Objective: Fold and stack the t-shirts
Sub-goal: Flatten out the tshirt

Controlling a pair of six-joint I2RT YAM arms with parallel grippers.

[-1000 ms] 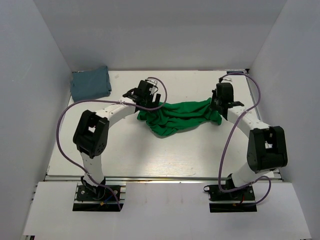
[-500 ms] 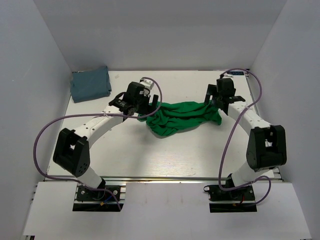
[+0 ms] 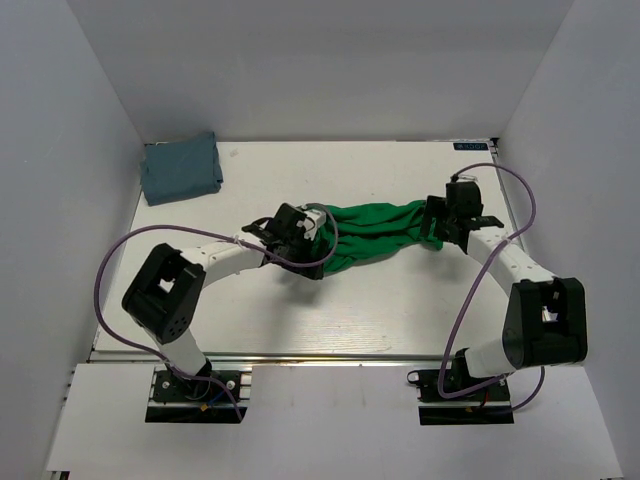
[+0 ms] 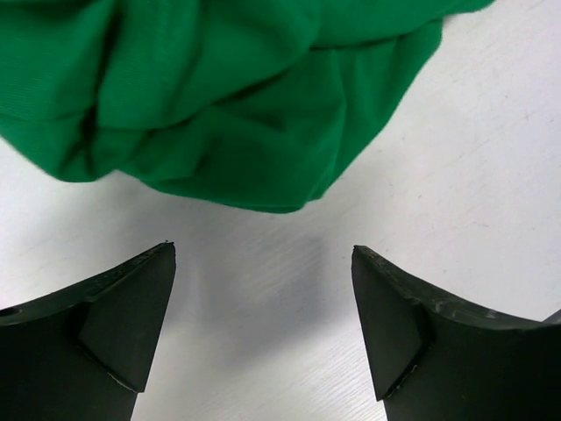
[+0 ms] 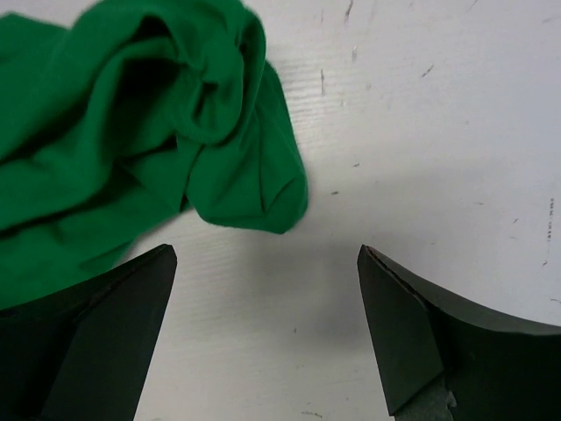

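Observation:
My left gripper is open and its fingers are still short of the green t-shirt's near tip [image 3: 328,268] [image 4: 292,195], so it will go down onto that tip and close.
The green t-shirt [image 3: 375,232] lies bunched in a long crumpled roll across the middle of the white table. Its near edge fills the top of the left wrist view [image 4: 219,96], and a rounded lump of it [image 5: 158,123] shows in the right wrist view. My left gripper [image 3: 312,262] sits at the roll's lower left end, open [image 4: 263,263], with bare table between its fingers. At the right end my right gripper [image 3: 440,232] is open [image 5: 263,263] and holds nothing. The grey-blue t-shirt [image 3: 181,168] lies folded in the far left corner.
White walls close in the table [image 3: 300,310] at the back and both sides. Purple cables loop off both arms. The arm bases stand on a shelf at the near edge.
The right gripper let go of the green shirt and drew back towards the near side. The left gripper swung right and nearer, down to the shirt's lower left end. The shirt shifted slightly.

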